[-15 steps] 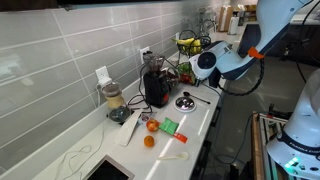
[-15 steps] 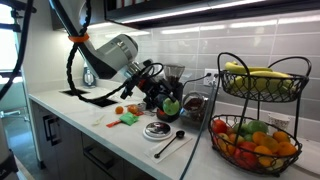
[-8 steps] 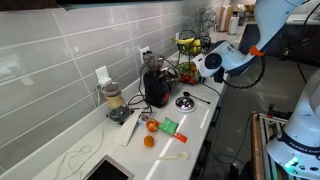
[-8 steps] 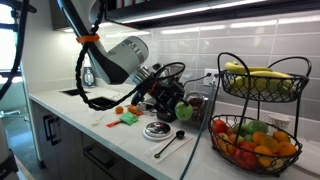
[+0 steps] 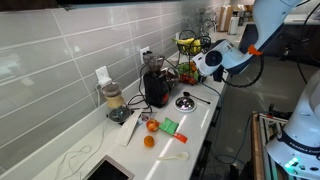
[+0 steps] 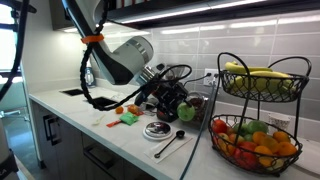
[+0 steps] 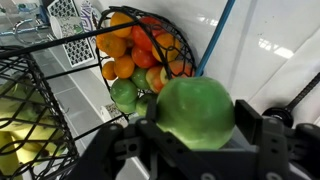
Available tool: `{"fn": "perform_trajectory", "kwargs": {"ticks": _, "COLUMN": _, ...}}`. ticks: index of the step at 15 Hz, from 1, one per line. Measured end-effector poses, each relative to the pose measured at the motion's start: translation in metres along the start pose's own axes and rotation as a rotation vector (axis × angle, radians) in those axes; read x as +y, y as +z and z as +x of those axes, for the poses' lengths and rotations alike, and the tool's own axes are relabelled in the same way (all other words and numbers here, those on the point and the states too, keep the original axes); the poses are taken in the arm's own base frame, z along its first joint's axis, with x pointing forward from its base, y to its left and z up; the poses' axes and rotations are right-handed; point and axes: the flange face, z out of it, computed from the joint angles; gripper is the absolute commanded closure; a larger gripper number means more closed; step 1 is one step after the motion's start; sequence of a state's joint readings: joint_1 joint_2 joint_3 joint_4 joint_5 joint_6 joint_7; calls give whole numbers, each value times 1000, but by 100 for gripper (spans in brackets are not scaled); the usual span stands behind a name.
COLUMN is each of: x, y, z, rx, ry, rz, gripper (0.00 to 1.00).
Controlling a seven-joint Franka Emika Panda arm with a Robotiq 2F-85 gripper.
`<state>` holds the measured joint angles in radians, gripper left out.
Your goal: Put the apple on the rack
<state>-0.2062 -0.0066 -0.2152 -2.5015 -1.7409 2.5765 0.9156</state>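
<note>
The light-green apple is still hanging beside the rack. I should next move my gripper toward the rack and past the rack's rim, over the fruit in its lower basket [image 7: 140,50].
The light-green apple [image 7: 196,112] sits between my gripper's [image 7: 196,125] black fingers, which are shut on it. It also shows as a green ball in an exterior view [image 6: 186,113], held above the counter to the left of the rack. The rack [image 6: 258,110] is a black wire tiered stand with bananas in its upper basket and red-orange and green fruit in the lower one. In the wrist view the lower basket [image 7: 140,50] lies just beyond the apple. In an exterior view the rack [image 5: 187,50] stands at the counter's far end, with my gripper [image 5: 198,68] beside it.
A black appliance [image 5: 155,88], a small blender [image 5: 114,103], a round dish [image 5: 185,102], a spoon [image 6: 168,146], an orange, a red apple and a flat green packet [image 5: 170,127] lie on the white counter [image 5: 196,125]. A sink [image 5: 106,170] is at the near end.
My gripper has carried the apple along the counter towards the rack. It moved most in the first half second and only slightly since.
</note>
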Motion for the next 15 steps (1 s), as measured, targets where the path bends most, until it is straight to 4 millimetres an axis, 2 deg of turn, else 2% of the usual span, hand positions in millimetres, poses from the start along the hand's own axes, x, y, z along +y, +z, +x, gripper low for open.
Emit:
{"fn": "perform_trajectory", "kwargs": {"ticks": 4, "x": 14, "y": 13, "z": -2, "rx": 7, "ry": -44, "rz": -89, "gripper": 48}}
{"fn": "perform_trajectory", "kwargs": {"ticks": 8, "x": 35, "y": 43, "z": -15, "rx": 61, "ry": -125, "rz": -167, "gripper": 48}}
{"fn": "perform_trajectory", "kwargs": {"ticks": 12, "x": 45, "y": 70, "z": -30, "rx": 107, "ry": -144, "rz": -121, "gripper": 48}}
{"fn": "perform_trajectory", "kwargs": {"ticks": 15, "x": 52, "y": 84, "z": -32, "rx": 132, "ry": -143, "rz": -112, "gripper": 48}}
